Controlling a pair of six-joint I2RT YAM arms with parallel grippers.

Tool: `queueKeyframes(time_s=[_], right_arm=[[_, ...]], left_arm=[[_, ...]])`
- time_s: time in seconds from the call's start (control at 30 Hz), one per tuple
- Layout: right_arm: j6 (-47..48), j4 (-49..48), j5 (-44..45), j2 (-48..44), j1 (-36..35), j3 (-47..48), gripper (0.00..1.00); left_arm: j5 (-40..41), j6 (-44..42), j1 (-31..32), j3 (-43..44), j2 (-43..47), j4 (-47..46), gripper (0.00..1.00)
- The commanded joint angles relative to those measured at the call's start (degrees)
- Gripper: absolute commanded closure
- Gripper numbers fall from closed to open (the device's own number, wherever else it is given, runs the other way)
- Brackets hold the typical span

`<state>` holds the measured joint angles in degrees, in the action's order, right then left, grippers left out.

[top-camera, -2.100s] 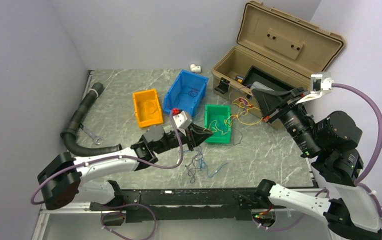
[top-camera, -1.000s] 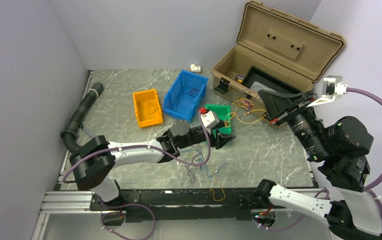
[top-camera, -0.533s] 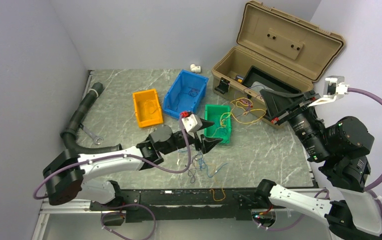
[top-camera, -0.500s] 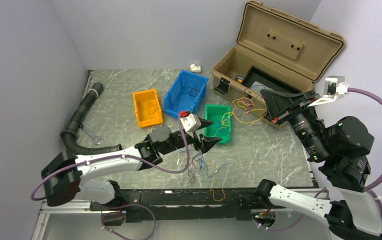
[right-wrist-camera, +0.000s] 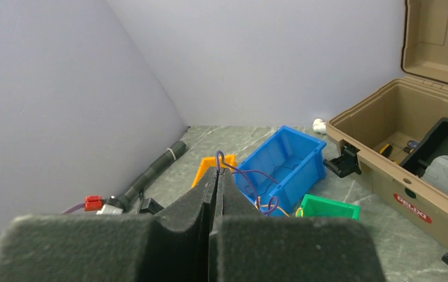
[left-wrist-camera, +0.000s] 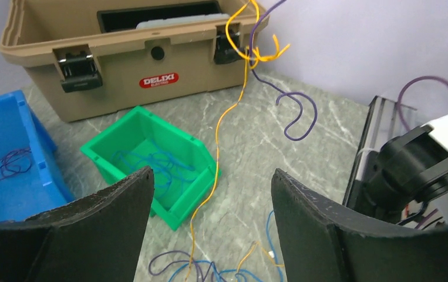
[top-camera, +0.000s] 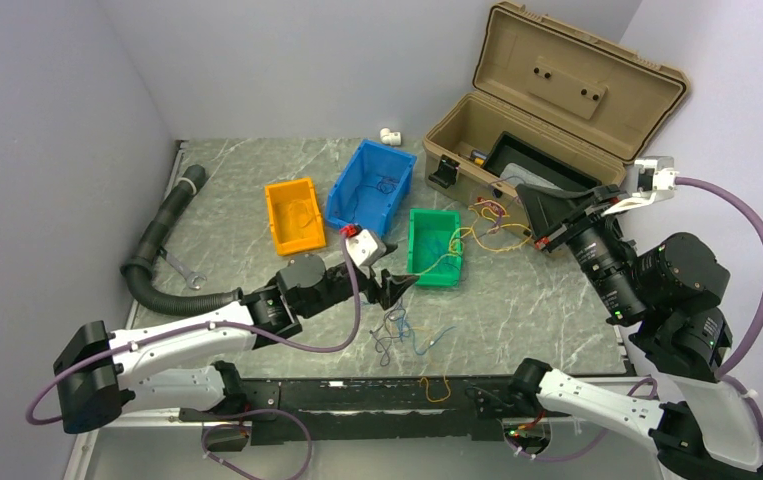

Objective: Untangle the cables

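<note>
The left gripper will move across onto the yellow cable's tangled loop (top-camera: 455, 243) (left-wrist-camera: 252, 57), which hangs to the gripper's right in the top view, because the yellow cable winds around the purple one there.
My right gripper (top-camera: 523, 192) (right-wrist-camera: 217, 171) is shut on a purple cable (right-wrist-camera: 249, 174), held up in front of the toolbox. A bunch of yellow and purple cables (top-camera: 487, 224) (left-wrist-camera: 246, 56) hangs from it, and one yellow strand (left-wrist-camera: 233, 111) trails down over the green bin (top-camera: 435, 247) (left-wrist-camera: 151, 154) to a loose pile of blue, purple and orange cables (top-camera: 403, 334) (left-wrist-camera: 209, 269) on the table. My left gripper (top-camera: 394, 288) (left-wrist-camera: 212, 173) is open and holds nothing, just left of that strand and above the pile. Blue cables lie in the green bin.
An open tan toolbox (top-camera: 547, 110) (left-wrist-camera: 121, 53) stands at the back right. A blue bin (top-camera: 371, 186) and an orange bin (top-camera: 294, 215) hold a few cables. A black corrugated hose (top-camera: 162, 250) and a wrench (top-camera: 183, 272) lie at the left. One orange cable (top-camera: 437, 386) lies on the front rail.
My left gripper has drawn back from the green bin towards the near left and its jaws have widened. The right gripper has shifted slightly right and lower with the raised bunch.
</note>
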<state>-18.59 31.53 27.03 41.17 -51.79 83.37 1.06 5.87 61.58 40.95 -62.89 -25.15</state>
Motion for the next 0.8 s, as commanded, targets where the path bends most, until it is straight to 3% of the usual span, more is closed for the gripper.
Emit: queueKeyframes(time_s=[0.0,0.4,0.77], right_arm=[[0.3,0.7,0.9,-0.5,-0.1,0.7,1.00],[0.6,0.6,-1.0,0.5,-0.1,3.2,1.00],[0.1,-0.2,-2.7,0.7,-0.1,3.4,1.00]], left_arm=[[2.8,-2.9,0.2,2.4,-0.5,4.4,0.23],[-0.1,-7.7,0.2,1.9,-6.3,0.7,0.21],[-5.6,-8.2,0.2,10.0,-15.3,-2.2,0.28]])
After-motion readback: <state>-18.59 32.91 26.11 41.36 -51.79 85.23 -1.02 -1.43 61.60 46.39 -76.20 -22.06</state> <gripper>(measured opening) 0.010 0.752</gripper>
